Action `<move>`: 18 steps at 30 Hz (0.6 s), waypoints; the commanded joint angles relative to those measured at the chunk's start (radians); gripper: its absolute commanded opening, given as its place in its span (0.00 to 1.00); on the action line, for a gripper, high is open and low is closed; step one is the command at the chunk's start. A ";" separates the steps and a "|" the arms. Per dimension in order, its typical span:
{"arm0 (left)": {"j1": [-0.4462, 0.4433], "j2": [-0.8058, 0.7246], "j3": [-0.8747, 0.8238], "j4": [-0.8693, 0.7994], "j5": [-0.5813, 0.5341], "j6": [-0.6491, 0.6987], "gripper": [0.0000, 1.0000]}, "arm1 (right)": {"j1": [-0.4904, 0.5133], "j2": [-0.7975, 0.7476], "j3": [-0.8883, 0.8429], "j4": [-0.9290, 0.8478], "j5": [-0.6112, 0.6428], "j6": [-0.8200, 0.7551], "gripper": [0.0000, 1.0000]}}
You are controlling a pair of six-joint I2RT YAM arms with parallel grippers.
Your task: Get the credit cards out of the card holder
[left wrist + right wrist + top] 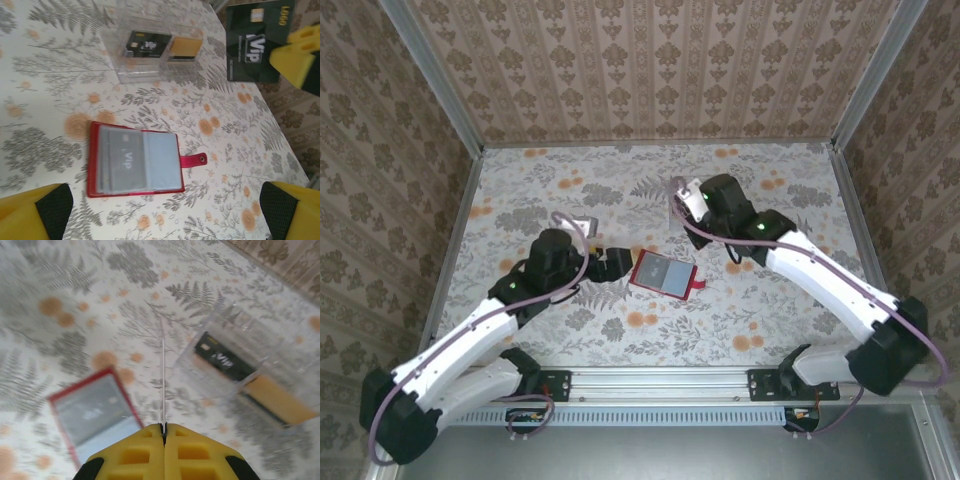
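My right gripper should next move over the black card's section point(225, 357) in the clear box, turning and lowering, as the held card stands at an angle to it.
The red card holder point(663, 274) lies open and flat on the floral table, its tab point(194, 160) unfastened. A grey card point(122, 157) sits in its left pocket, and the right pocket point(162, 157) looks empty. My left gripper point(618, 262) hovers at the holder's left edge, open, with nothing between its yellow fingers point(30, 212). My right gripper point(682, 195) is raised behind the holder, shut on a black credit card point(252, 42). In the right wrist view that card is a thin edge-on line point(162, 375) above the closed jaws point(163, 427), with the holder point(95, 412) at lower left.
A clear plastic box point(150, 47) stands on the table beyond the holder, holding a black card point(147, 44) and a gold card point(185, 48). I also see that box point(250, 375) to the right of the held card. Patterned walls point(650, 70) enclose the table.
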 commanded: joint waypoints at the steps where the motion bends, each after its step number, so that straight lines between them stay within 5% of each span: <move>1: 0.012 -0.097 -0.042 -0.058 -0.067 0.012 1.00 | 0.003 0.124 0.114 -0.097 0.152 -0.331 0.00; 8: 0.014 -0.243 -0.099 -0.099 -0.116 0.002 1.00 | -0.011 0.287 0.138 0.008 0.253 -0.813 0.00; 18: 0.016 -0.263 -0.090 -0.141 -0.137 0.009 1.00 | -0.058 0.417 0.221 0.033 0.188 -1.088 0.00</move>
